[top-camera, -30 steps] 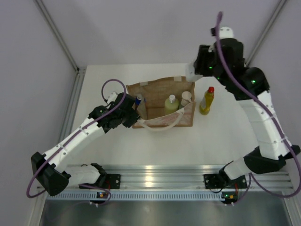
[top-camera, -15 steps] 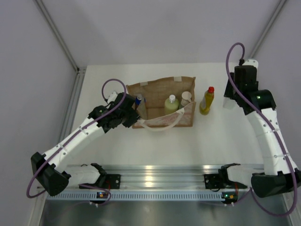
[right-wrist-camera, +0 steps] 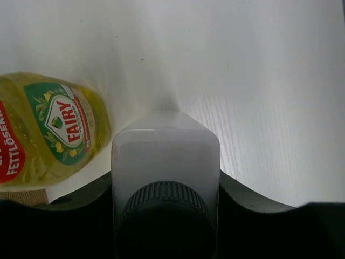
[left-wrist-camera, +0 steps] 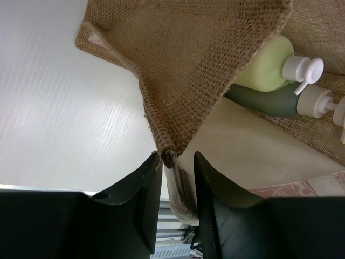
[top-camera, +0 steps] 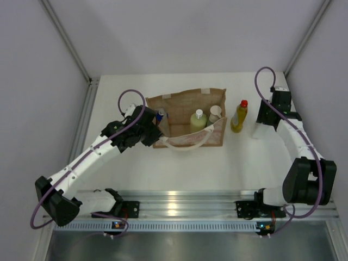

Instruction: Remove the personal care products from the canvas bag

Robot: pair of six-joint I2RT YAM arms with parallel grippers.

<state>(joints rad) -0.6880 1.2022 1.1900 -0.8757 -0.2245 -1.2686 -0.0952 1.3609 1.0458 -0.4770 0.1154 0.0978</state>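
Note:
My right gripper holds the white black-capped bottle. It will lower the bottle slightly to stand it on the tabletop beside the yellow one, then open.
The tan canvas bag (top-camera: 187, 124) stands open mid-table. My left gripper (top-camera: 156, 132) is shut on its left top edge, where burlap (left-wrist-camera: 199, 54) and a cream handle (left-wrist-camera: 180, 197) meet between the fingers (left-wrist-camera: 173, 162). Inside the bag are a pale green pump bottle (top-camera: 197, 119) (left-wrist-camera: 268, 63), a grey-green bottle with a white cap (top-camera: 215, 113) (left-wrist-camera: 264, 101) and a grey one with a blue top (top-camera: 161, 115). A yellow bottle with a red cap (top-camera: 238, 116) (right-wrist-camera: 51, 129) stands right of the bag. My right gripper (top-camera: 261, 126) (right-wrist-camera: 165, 186) is shut on the white black-capped bottle (top-camera: 256, 131) (right-wrist-camera: 164, 154), low over the table beside the yellow bottle.
The white table (top-camera: 185, 168) ends at a metal rail (top-camera: 179, 201) in front, where both arm bases sit. Grey walls close in on the left, the right and the back. The right arm's elbow (top-camera: 310, 182) is folded near the table's right edge.
The right arm has swung from above the bag's back right corner out to the right and down, carrying the white bottle to just right of the yellow bottle. The left arm has not moved.

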